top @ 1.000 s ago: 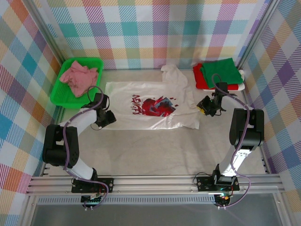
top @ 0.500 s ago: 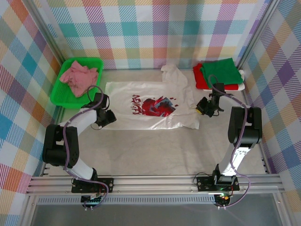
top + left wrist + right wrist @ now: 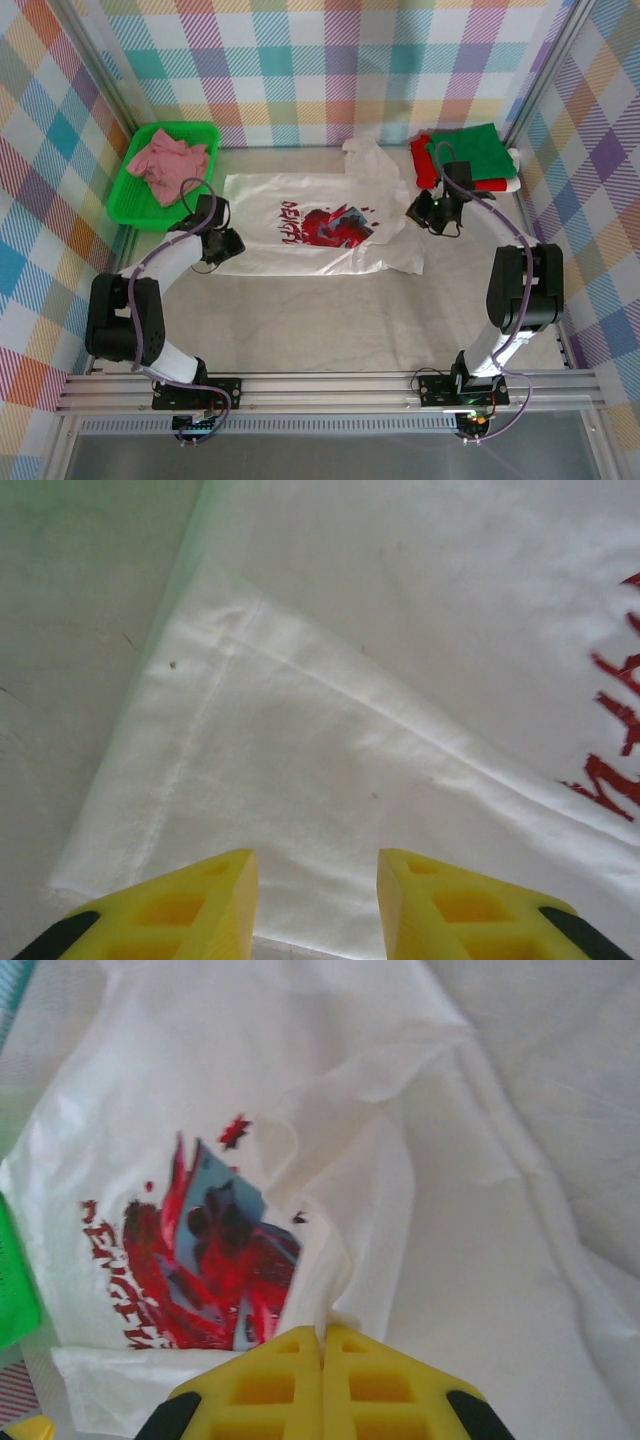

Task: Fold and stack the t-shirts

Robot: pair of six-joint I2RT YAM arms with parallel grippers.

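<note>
I need to pull the pinched fold of cloth outward toward the far sleeve's base [image 3: 375,180] with my right gripper next and let it go, because the cloth beside the print is rumpled.
The white t-shirt [image 3: 300,215] with a red-and-dark chest print [image 3: 200,1260] lies spread on the table's middle. My right gripper [image 3: 418,211] is at the shirt's right side, shut on a pinched ridge of white cloth [image 3: 345,1290] that rises into its fingertips [image 3: 322,1345]. Over the shirt's near-left corner [image 3: 250,780], my left gripper [image 3: 224,244] stands open. Its yellow fingers [image 3: 190,905] are apart above the folded-over hem. The green t-shirt [image 3: 468,150] lies folded on the red one [image 3: 420,162] at the back right. The pink one [image 3: 168,160] is crumpled in the tray.
A green plastic tray [image 3: 122,206] sits at the back left against the plaid wall. A white object [image 3: 514,160] pokes out beside the green and red stack. The bare table [image 3: 330,320] stretches in front of the shirt to the arm bases.
My right gripper closed on the white shirt's cloth and moved back and left, over the shirt. The left gripper shifted slightly onto the shirt's corner, jaws unchanged.
</note>
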